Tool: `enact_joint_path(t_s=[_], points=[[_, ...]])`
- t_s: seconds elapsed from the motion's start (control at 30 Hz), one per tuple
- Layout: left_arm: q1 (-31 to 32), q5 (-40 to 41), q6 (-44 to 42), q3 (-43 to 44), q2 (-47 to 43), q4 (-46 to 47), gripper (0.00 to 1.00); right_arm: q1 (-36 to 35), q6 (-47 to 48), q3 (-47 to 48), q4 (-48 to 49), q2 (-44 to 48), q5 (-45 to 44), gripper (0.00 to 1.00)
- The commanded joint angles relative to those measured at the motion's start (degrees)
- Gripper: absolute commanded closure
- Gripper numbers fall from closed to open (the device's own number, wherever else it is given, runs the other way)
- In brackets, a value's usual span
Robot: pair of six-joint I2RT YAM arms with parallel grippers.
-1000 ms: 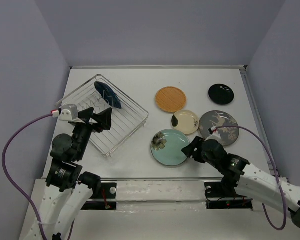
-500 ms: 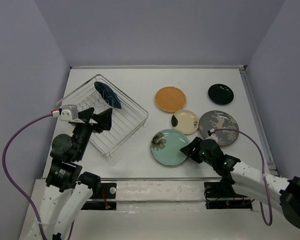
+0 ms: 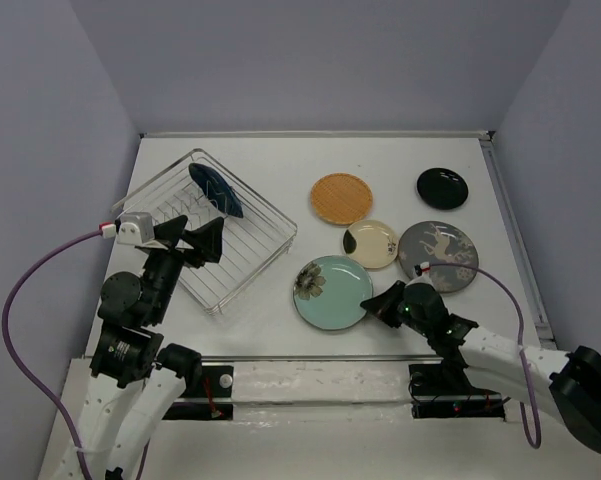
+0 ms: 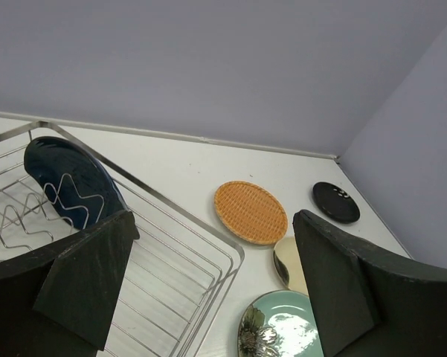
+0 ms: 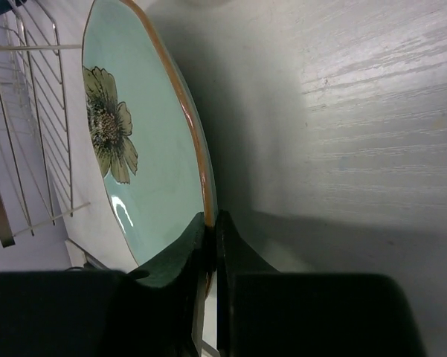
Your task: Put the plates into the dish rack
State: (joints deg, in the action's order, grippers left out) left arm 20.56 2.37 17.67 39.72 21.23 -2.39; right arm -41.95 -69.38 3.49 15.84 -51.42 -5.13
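The right gripper will next go up, turn the teal plate upright, move it outward and down, and then let go of it in the wires beside the blue plate (image 3: 217,190), because those wires are empty.
My right gripper (image 3: 380,303) (image 5: 210,223) is shut on the near right rim of the large pale teal plate with a flower (image 3: 329,292) (image 5: 137,141), which lies on the table right of the dish rack. The silver wire dish rack (image 3: 242,262) (image 4: 208,249) holds the dark blue plate (image 3: 217,190) (image 4: 67,182) upright at its far end. My left gripper (image 3: 195,240) (image 4: 212,297) hangs open over the rack's near side, holding nothing. Orange (image 3: 341,198), small cream (image 3: 371,243), grey deer (image 3: 438,254) and black (image 3: 442,187) plates lie flat on the table.
Grey walls close in the white table on the left, back and right. The four loose plates cluster at the centre right, just beyond my right arm. A purple cable loops off each wrist.
My right gripper has closed on the teal plate's rim, and the plate has slid a little to the left. The left arm stays almost still.
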Motion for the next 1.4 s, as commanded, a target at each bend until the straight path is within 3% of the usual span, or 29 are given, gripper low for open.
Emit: enact_joint_path(t_s=[0.0, 0.2, 0.47, 0.57, 0.9, 1.2, 1.37], points=[[0.3, -0.3, -0.1, -0.5, -0.6, 3.2, 0.01, -0.1, 5.8, 2.3, -8.9, 6.4, -2.7, 0.93], [0.2, -0.5, -0.1, -0.4, -0.8, 3.4, 0.01, -0.8, 15.6, 16.0, -19.3, 19.8, -9.0, 0.93], [-0.3, -0.1, -0.4, -0.4, -0.9, 3.4, 0.01, -1.3, 30.9, 40.6, -21.1, 8.1, -10.6, 0.93], [-0.3, 0.0, -0.5, -0.3, -0.9, 3.4, 0.01, -1.8, 34.0, 44.9, -21.0, 6.7, -11.0, 0.93], [-1.2, 6.2, -1.7, 0.4, -4.1, 2.5, 0.01, -3.1, 41.1, 66.5, -10.0, -23.4, -3.8, 0.93], [-1.5, 8.0, -2.1, 1.1, -4.1, 2.6, 0.01, -7.3, 48.9, 96.8, -9.3, -49.2, -11.1, 0.93], [-1.5, 8.3, -2.1, 1.1, -4.0, 2.5, 0.01, -10.5, 54.5, 105.9, -10.2, -58.7, -18.0, 0.93]])
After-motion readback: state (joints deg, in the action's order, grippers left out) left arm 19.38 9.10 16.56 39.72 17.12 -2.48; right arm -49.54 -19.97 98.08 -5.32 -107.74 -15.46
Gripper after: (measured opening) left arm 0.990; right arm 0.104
